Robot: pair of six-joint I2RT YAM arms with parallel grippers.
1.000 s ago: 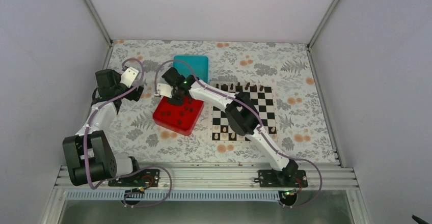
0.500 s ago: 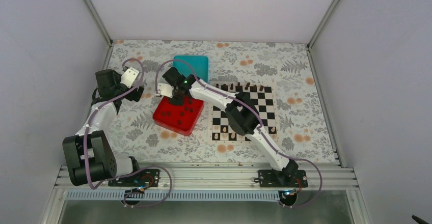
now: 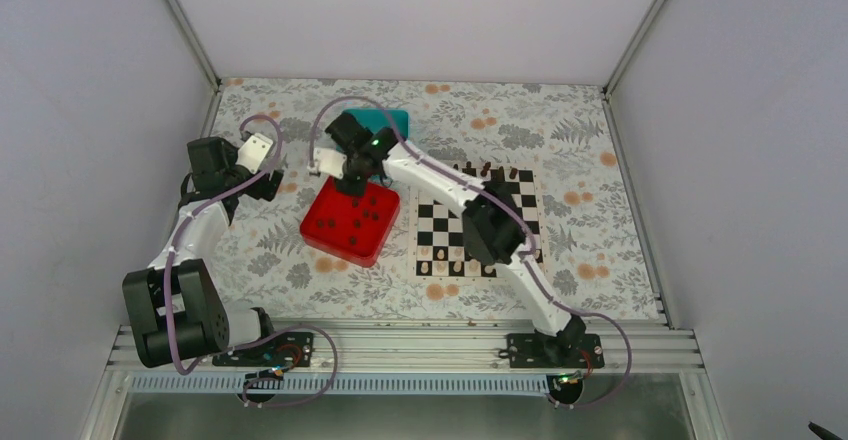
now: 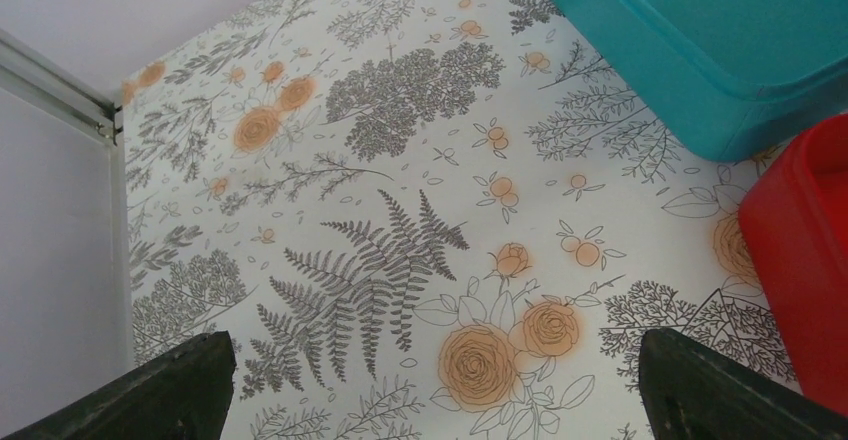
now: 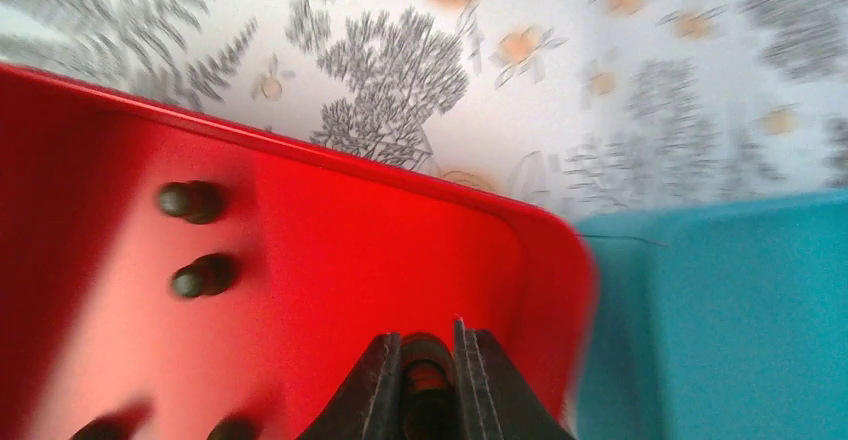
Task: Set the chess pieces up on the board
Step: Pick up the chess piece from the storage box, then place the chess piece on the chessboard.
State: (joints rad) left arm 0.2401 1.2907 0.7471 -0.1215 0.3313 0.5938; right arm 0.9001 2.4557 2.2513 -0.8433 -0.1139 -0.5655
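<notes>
The right gripper moves past the far row's dark pieces and down to release next, since the board's empty corner square (image 3: 527, 175) lies to its right in the top view.
My right gripper (image 5: 428, 352) is shut on one dark chess piece (image 5: 428, 372), which sits between the fingertips above the far corner of the red tray (image 5: 380, 230). From above, that gripper (image 3: 350, 182) hangs over the tray's far edge. Several more dark chess pieces (image 3: 362, 214) lie loose in the tray, two of them close by (image 5: 190, 200). The chequered board (image 3: 520, 210) lies to the right, with a few dark pieces (image 3: 470, 170) along its far row. My left gripper (image 4: 437, 380) is open over bare cloth left of the tray, holding nothing.
A teal box (image 3: 395, 118) stands just beyond the red tray (image 3: 345, 230), its corner also in the left wrist view (image 4: 700, 50). Pale pieces (image 3: 440, 256) line the board's near row. Flowered cloth covers the table, with grey walls on three sides.
My right gripper closed on a dark piece in the tray, then rose and drew back toward the teal box. The left arm has stayed still.
</notes>
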